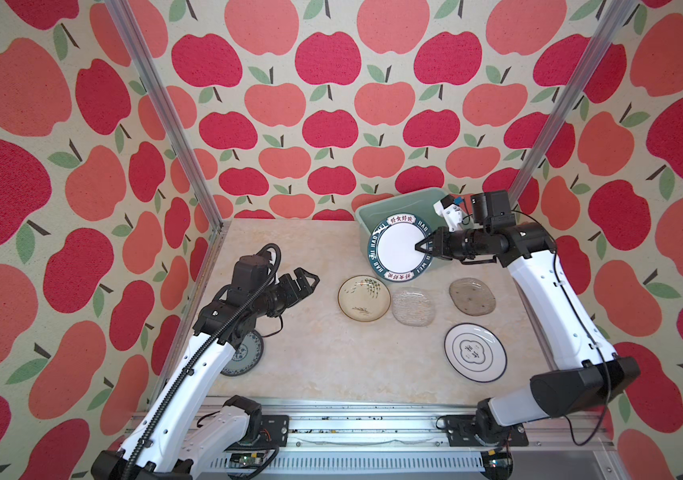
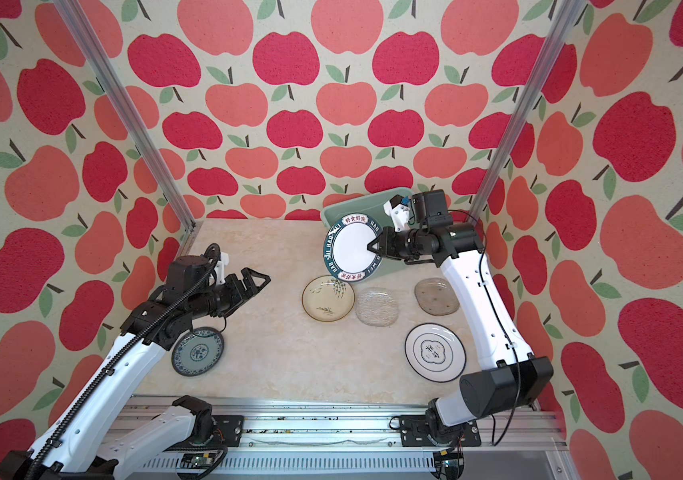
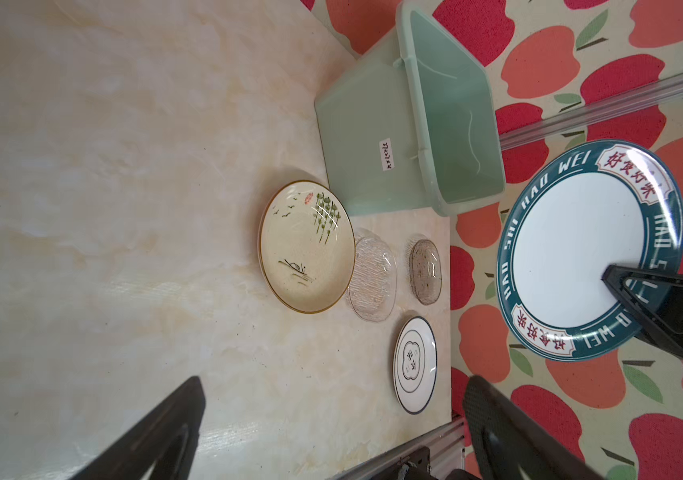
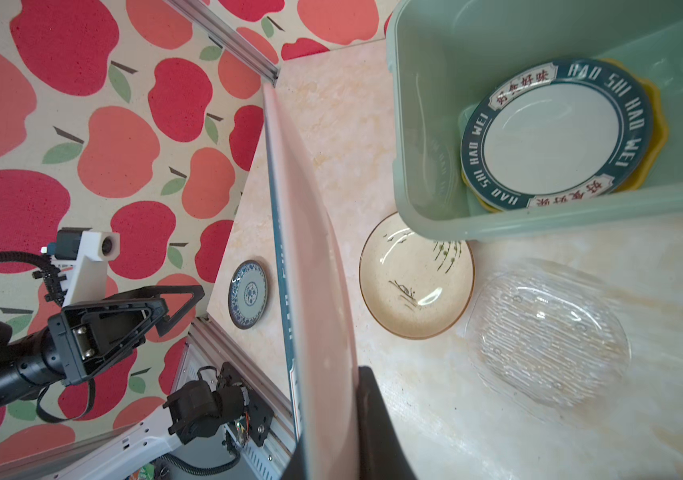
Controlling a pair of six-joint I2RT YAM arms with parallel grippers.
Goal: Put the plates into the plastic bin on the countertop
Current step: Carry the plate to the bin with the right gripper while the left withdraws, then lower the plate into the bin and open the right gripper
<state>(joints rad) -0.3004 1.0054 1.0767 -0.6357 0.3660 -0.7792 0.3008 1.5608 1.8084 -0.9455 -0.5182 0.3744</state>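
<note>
The matching lettered plate (image 4: 553,134) lies flat in the open bin (image 4: 539,220), so my right gripper will move outward over the bin's near rim and down, releasing mine onto it.
My right gripper (image 1: 419,246) is shut on the rim of a white plate with a teal lettered rim (image 1: 400,247), held on edge in the air just in front of the mint-green plastic bin (image 1: 394,199). In the right wrist view the bin (image 4: 539,220) holds a matching lettered plate (image 4: 556,133) on a yellow one (image 4: 655,141). Several plates lie on the countertop (image 1: 310,353): cream with plant drawing (image 1: 364,298), clear glass (image 1: 413,306), grey glass (image 1: 472,296), white with dark rings (image 1: 475,352). My left gripper (image 1: 308,282) hangs open and empty, left of them.
A blue-patterned plate (image 2: 197,351) lies at the near left, partly under my left arm. Aluminium rails (image 1: 331,415) edge the front of the countertop, and apple-patterned walls close in the back and both sides. The bin stands at the back, right of centre.
</note>
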